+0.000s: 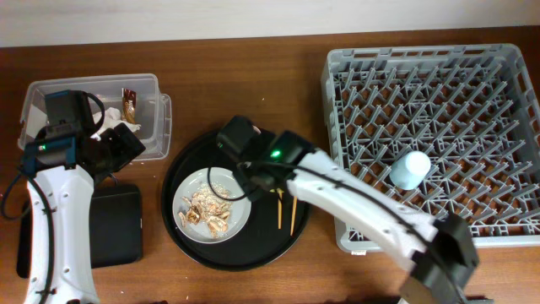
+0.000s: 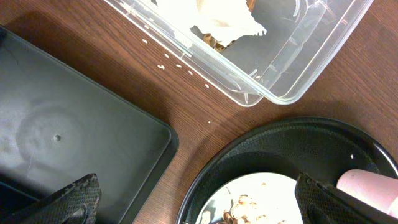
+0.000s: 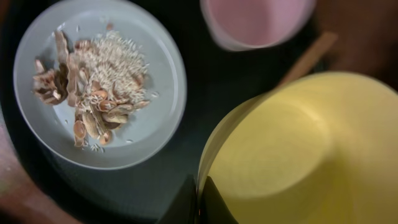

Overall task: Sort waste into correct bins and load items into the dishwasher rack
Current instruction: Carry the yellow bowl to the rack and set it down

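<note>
The robot's right gripper should next lift the bowl over to the grey rack (image 1: 337,101), tilt it, lower it onto the pegs beyond the light-blue cup and let it go, because those pegs are empty.
My right gripper (image 3: 200,194) is shut on the rim of the yellow bowl (image 3: 298,149) over the round black tray; in the overhead view the arm hides the bowl, with the gripper (image 1: 253,176) next to the grey plate (image 1: 211,203). The plate (image 3: 149,118) holds beige-brown food scraps (image 3: 90,81). The pink cup (image 3: 255,22) stands beside the bowl. My left gripper (image 2: 196,186) is open and empty, between the clear tub (image 2: 280,68) and the flat black tray (image 2: 62,124). The tub (image 1: 93,93) holds white tissue (image 2: 217,18) and a brown wrapper (image 1: 128,103). The light-blue cup (image 1: 411,169) sits in the grey rack (image 1: 337,101).
The round black tray (image 1: 181,224) also carries wooden chopsticks (image 1: 283,207). The flat black tray (image 1: 114,224) lies left of it, below the tub. A few white crumbs (image 2: 168,59) lie on the wood by the tub.
</note>
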Motion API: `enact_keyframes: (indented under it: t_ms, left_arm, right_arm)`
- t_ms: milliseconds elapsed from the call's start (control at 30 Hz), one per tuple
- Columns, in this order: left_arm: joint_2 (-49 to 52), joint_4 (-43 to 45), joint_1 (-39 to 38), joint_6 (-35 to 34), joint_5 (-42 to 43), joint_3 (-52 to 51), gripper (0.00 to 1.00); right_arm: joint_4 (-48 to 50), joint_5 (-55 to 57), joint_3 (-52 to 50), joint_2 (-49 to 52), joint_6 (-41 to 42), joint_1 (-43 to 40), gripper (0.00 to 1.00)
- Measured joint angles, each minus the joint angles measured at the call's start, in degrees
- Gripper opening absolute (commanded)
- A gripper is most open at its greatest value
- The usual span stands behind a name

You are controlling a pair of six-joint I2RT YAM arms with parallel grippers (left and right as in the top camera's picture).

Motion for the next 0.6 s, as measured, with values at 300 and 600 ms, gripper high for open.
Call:
enact_keyframes:
  t_ms: [300,600]
  left_arm:
    - [0.0,0.0,0.0,0.0,0.0,0.0,0.99]
    - [0.0,0.0,0.0,0.0,0.0,0.0,0.99]
  right_arm:
    - [-12.2,-10.1,1.2,-16.8,-9.2,-43.6,0.04]
    - [-19.8,-67.2,-8.5,-6.5,-46.8,-89.9,0.04]
